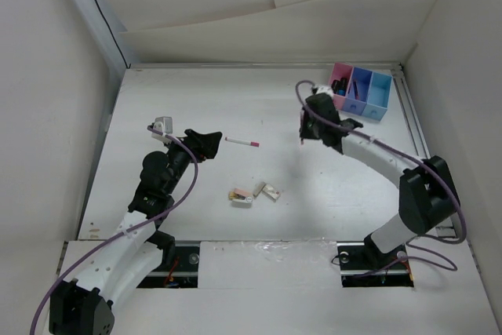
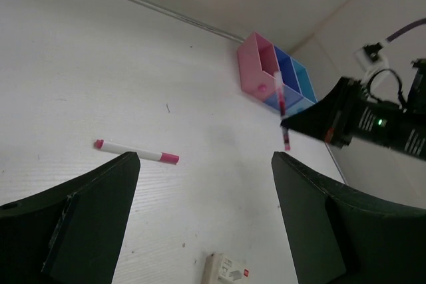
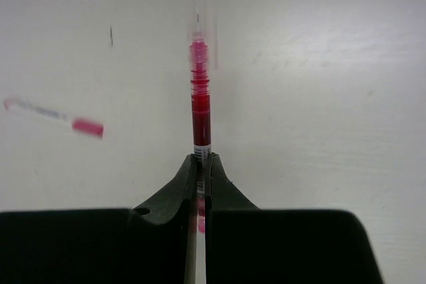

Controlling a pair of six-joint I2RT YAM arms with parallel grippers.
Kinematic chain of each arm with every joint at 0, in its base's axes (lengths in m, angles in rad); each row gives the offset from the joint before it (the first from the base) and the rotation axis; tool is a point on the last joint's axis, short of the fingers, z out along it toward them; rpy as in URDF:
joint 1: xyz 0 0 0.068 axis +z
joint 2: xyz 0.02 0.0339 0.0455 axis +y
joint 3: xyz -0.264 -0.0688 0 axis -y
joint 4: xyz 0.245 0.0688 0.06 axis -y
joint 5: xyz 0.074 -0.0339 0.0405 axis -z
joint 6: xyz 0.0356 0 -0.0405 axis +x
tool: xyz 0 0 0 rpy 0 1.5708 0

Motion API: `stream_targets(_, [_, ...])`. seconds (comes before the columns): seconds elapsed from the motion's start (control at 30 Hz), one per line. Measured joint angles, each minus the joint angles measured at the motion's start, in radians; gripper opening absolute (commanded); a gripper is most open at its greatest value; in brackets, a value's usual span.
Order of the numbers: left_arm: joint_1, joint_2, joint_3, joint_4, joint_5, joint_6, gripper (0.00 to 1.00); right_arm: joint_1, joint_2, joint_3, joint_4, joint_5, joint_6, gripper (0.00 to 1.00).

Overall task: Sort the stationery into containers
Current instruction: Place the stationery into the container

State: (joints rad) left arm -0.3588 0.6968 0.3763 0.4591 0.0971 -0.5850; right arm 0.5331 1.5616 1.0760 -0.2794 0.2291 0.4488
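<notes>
My right gripper carries the red pen outward over the blue bin next, since a slim dark item sits in the blue bin.
My right gripper [image 3: 202, 161] is shut on a red pen with a clear cap [image 3: 200, 108] and holds it above the table, left of the bins; the gripper also shows in the top view [image 1: 306, 129]. A white pen with pink ends [image 1: 241, 142] lies on the table just right of my open, empty left gripper [image 1: 213, 145], and shows in the left wrist view [image 2: 136, 151]. Whitish eraser blocks [image 1: 241, 196] [image 1: 271, 191] lie mid-table. The joined pink [image 1: 339, 74], blue [image 1: 361, 78] and light blue [image 1: 380, 84] bins stand at the far right.
Dark items stick up in the pink and blue bins. White walls enclose the table on the left, back and right. A metal rail [image 1: 259, 253] runs along the far edge, and a white panel lies between the arm bases.
</notes>
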Motion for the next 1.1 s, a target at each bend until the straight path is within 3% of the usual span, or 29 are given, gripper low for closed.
stream_targets(0.2, [0.0, 0.0, 0.0, 0.0, 0.0, 0.0, 0.78, -0.289, 0.025, 0.179, 0.041, 0.006, 0.026, 0.0])
stream_targets(0.37, [0.0, 0.0, 0.0, 0.0, 0.0, 0.0, 0.78, -0.449, 0.198, 0.415, 0.047, 0.016, 0.039, 0.0])
stream_targets(0.57, [0.0, 0.001, 0.0, 0.0, 0.0, 0.0, 0.78, -0.539, 0.417, 0.634, -0.009, 0.01, 0.023, 0.0])
stream_targets(0.83, [0.0, 0.005, 0.0, 0.001, 0.0, 0.0, 0.78, -0.571, 0.523, 0.695, -0.082, 0.006, 0.009, 0.0])
stream_targets(0.93, [0.0, 0.013, 0.0, 0.0, 0.0, 0.0, 0.78, -0.573, 0.527, 0.697, -0.089, 0.006, 0.006, 0.16])
stream_targets(0.97, [0.0, 0.014, 0.0, -0.001, 0.0, 0.0, 0.78, -0.573, 0.527, 0.697, -0.089, 0.006, 0.006, 0.27])
stream_targets(1.1, [0.0, 0.014, 0.0, 0.0, 0.0, 0.0, 0.78, -0.58, 0.527, 0.697, -0.088, 0.005, 0.005, 0.43])
